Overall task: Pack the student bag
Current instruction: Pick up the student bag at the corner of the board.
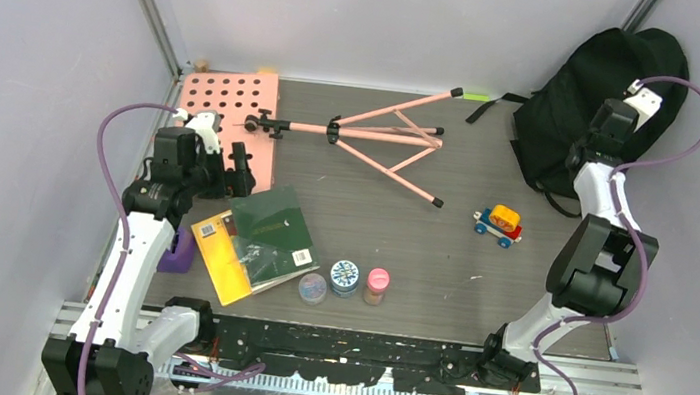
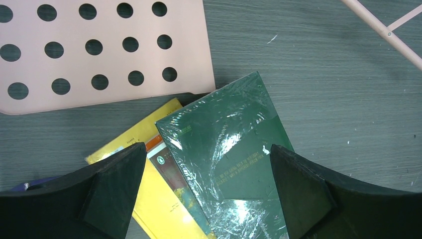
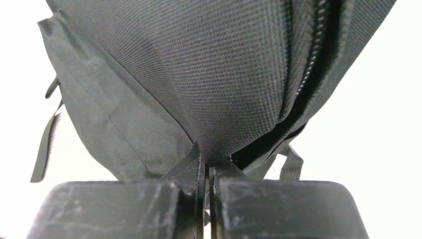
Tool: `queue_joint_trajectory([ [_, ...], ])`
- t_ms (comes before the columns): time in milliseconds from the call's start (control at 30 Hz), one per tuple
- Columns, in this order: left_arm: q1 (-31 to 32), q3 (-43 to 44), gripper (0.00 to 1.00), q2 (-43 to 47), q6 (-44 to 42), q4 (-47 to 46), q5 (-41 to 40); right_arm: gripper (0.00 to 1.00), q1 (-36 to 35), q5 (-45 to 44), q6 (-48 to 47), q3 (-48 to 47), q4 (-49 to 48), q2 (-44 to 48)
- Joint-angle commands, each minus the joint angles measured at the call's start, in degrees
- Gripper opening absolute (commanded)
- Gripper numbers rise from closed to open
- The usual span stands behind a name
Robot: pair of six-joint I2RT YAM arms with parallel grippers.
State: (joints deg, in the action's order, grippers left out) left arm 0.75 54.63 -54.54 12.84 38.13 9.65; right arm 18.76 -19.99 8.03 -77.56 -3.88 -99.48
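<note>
Next, my right gripper takes the bag up, left in the top view to the books and down on top of the pink stand, then releases it.
The student bag [image 1: 580,95], a large black backpack, hangs from my right gripper at the back right. My right gripper [image 1: 600,138] is pressed against its front. In the right wrist view that gripper [image 3: 207,167] is shut on a fold of the black bag fabric [image 3: 224,74], beside a zipper line. My left gripper [image 1: 239,169] hovers open over a shrink-wrapped green book [image 2: 234,144], which lies on a yellow book [image 2: 149,199]. Its fingertips [image 2: 124,164] stand wide apart and hold nothing. The same two books lie at the table's front left [image 1: 271,233].
A pink perforated board [image 1: 232,102] joined to a pink folding stand [image 1: 384,136] lies across the back. A toy car [image 1: 498,224] sits right of centre. Three small round jars [image 1: 344,277] stand near the front edge, and a purple object [image 1: 180,252] lies left of the books.
</note>
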Motion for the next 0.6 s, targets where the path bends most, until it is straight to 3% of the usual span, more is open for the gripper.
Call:
queue_joint_trajectory([
  [0,0.2,2.0,0.98,0.3,-0.8,-0.5,0.4,0.01,-0.2,0.0,0.9,-3.9,-3.1,9.6],
  [367,0.4,1.8,0.98,0.6,-0.6,-0.9,2.5,0.01,-13.8,-1.5,-7.8,-21.1,7.5,20.2],
  [567,0.8,1.5,0.98,1.2,-0.8,-1.5,3.1,0.01,-20.9,5.8,-7.0,-28.4,15.8,23.0],
])
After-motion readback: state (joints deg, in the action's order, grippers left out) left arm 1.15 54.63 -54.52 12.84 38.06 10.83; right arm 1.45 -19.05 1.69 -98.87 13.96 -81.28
